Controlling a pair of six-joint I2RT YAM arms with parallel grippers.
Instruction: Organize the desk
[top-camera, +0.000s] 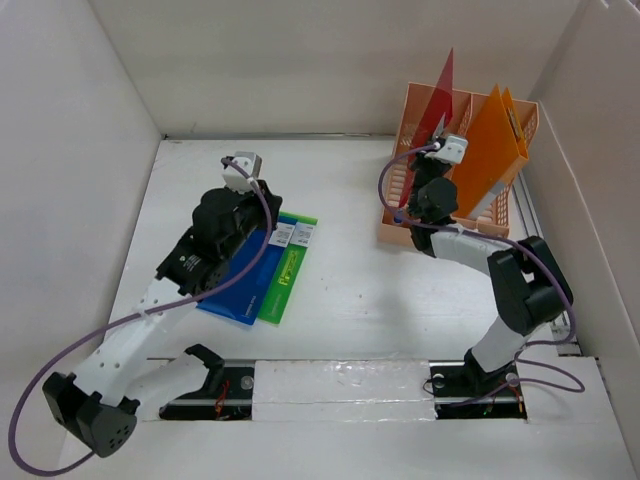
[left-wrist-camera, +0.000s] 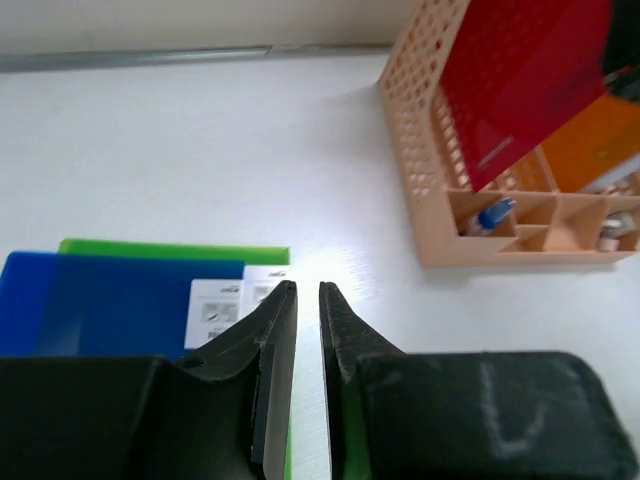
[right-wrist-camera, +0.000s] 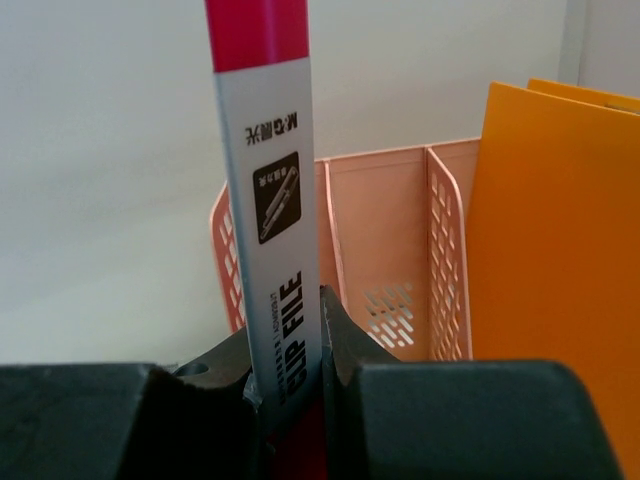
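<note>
My right gripper holds the red clip file, and the file's lower corner hangs raised. My right gripper should lower the file next toward the rack's end (top-camera: 404, 131) (right-wrist-camera: 229, 262) away from the orange folder.
The white desk (top-camera: 350, 300) holds a blue folder (top-camera: 240, 285) lying on a green folder (top-camera: 290, 275), both with white labels. My left gripper (top-camera: 265, 205) hovers over their far end, its jaws nearly together with nothing between them (left-wrist-camera: 303, 290); the blue folder (left-wrist-camera: 100, 300) and green folder (left-wrist-camera: 170, 250) lie below. My right gripper (top-camera: 432, 160) is shut on a red clip file (top-camera: 440, 100), which stands upright at the left end of the peach rack (top-camera: 400, 225). In the right wrist view the fingers (right-wrist-camera: 300, 310) pinch its grey labelled spine (right-wrist-camera: 275, 250).
An orange folder (top-camera: 490, 150) stands in the rack's right slots and also shows in the right wrist view (right-wrist-camera: 550, 250). A small blue item (left-wrist-camera: 495, 213) sits in a front compartment of the rack (left-wrist-camera: 420, 180). White walls enclose the desk on three sides.
</note>
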